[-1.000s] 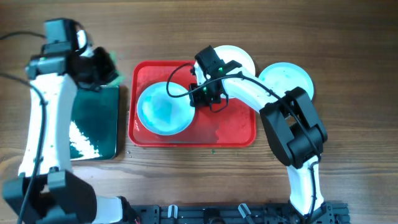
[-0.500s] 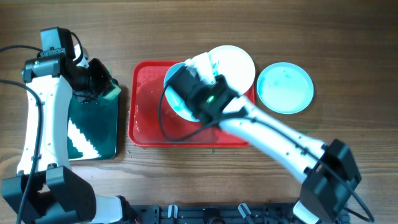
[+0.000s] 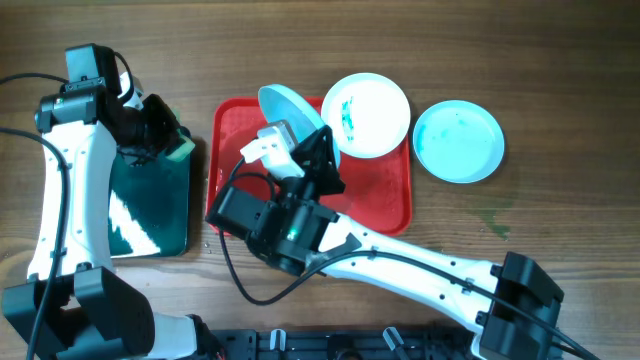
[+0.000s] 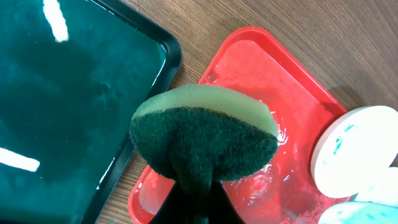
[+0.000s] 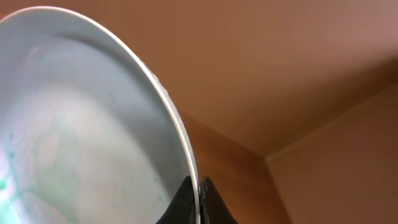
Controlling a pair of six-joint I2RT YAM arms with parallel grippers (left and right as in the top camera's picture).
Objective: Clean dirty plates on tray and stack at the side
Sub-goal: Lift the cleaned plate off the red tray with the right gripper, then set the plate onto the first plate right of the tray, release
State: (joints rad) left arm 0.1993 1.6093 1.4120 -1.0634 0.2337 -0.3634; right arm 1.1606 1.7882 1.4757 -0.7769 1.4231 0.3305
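The second mint plate [image 3: 458, 140] lies uncovered beside the red tray [image 3: 370, 200], so next I will swing my right gripper over it, turn the tilted plate flat, lower the tilted plate and let it go.
My right gripper [image 3: 322, 152] is shut on the rim of a pale mint-green plate [image 3: 292, 108] and holds it tilted on edge above the red tray [image 3: 370, 200]; the right wrist view shows the jaws [image 5: 199, 194] pinching the rim of that plate [image 5: 81, 143], with faint teal smears inside. A white plate [image 3: 368, 113] with teal smears lies at the tray's back right corner. A second mint plate [image 3: 458, 140] lies on the table right of the tray. My left gripper [image 3: 160, 130] is shut on a green sponge [image 4: 205, 134] between the black tray and the red tray [image 4: 261, 68].
A black tray with green water [image 3: 150, 210] stands left of the red tray and fills the left of the left wrist view [image 4: 68, 93]. The red tray's floor is wet. The right arm stretches across the table's front.
The right arm has lifted the mint plate off the red tray and tipped it on edge, swinging its body toward the front left. The left arm has barely moved.
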